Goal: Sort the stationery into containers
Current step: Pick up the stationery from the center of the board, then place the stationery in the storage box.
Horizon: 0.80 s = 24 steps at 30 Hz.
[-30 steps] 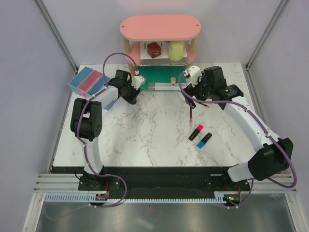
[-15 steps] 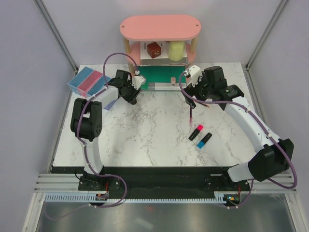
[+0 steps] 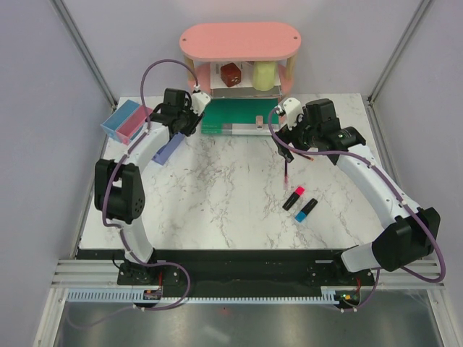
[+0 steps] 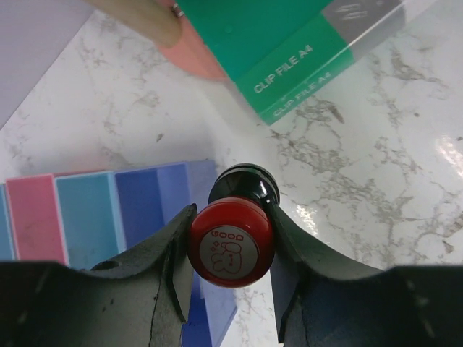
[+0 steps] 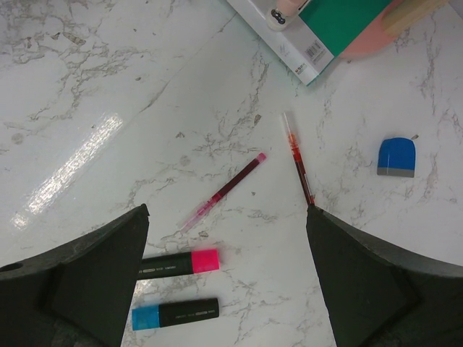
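Observation:
My left gripper moves to the left in the top view and down next, to release the stamp inside the light-blue bin. The stamp hangs by the purple-blue bin.
My left gripper is shut on the red-black round stamp and holds it over the right end of the bin row, by the purple-blue bin. The bins lie at the table's back left. My right gripper is open and empty above a thin pink-red pen and a second red pen. The pink-ended highlighter and the blue-ended highlighter lie side by side. A small blue piece lies to the right. A beige-white piece rests on the green book.
A flat green clip file lies at the back centre, also in the left wrist view. Behind it stands the pink two-tier shelf with a brown and a yellow object. Grey walls enclose the table.
My left gripper has moved up with the stamp, from the book's front corner. The right arm has not moved.

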### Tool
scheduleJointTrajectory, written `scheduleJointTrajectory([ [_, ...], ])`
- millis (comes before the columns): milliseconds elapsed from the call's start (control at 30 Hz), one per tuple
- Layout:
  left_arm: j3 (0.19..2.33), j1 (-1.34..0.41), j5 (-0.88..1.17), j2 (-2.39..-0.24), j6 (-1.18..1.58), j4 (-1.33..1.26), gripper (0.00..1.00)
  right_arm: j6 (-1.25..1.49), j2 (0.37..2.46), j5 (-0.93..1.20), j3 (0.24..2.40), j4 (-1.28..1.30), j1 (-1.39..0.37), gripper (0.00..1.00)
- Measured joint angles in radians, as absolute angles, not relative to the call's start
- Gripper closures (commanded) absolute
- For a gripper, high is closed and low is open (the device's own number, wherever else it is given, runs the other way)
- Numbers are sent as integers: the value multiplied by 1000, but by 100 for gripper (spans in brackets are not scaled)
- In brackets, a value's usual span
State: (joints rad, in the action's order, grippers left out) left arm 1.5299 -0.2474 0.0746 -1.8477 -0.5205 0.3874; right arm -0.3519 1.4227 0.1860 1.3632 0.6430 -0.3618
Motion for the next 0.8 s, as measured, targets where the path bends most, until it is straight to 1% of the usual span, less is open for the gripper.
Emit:
scheduleJointTrajectory([
  [167, 1580, -222, -26, -1898, -519, 388, 98, -352, 1420, 186, 1363, 643, -362, 3],
  [300, 1673, -173, -78, -1998, -513, 389, 98, -352, 1407, 186, 1356, 643, -362, 3],
  [567, 1832, -93, -102, -2131, -489, 396, 98, -352, 1403, 186, 1348, 643, -360, 2],
  [800, 1849, -72, -94, -2134, -454, 397, 98, -352, 1403, 186, 1343, 643, -357, 3],
])
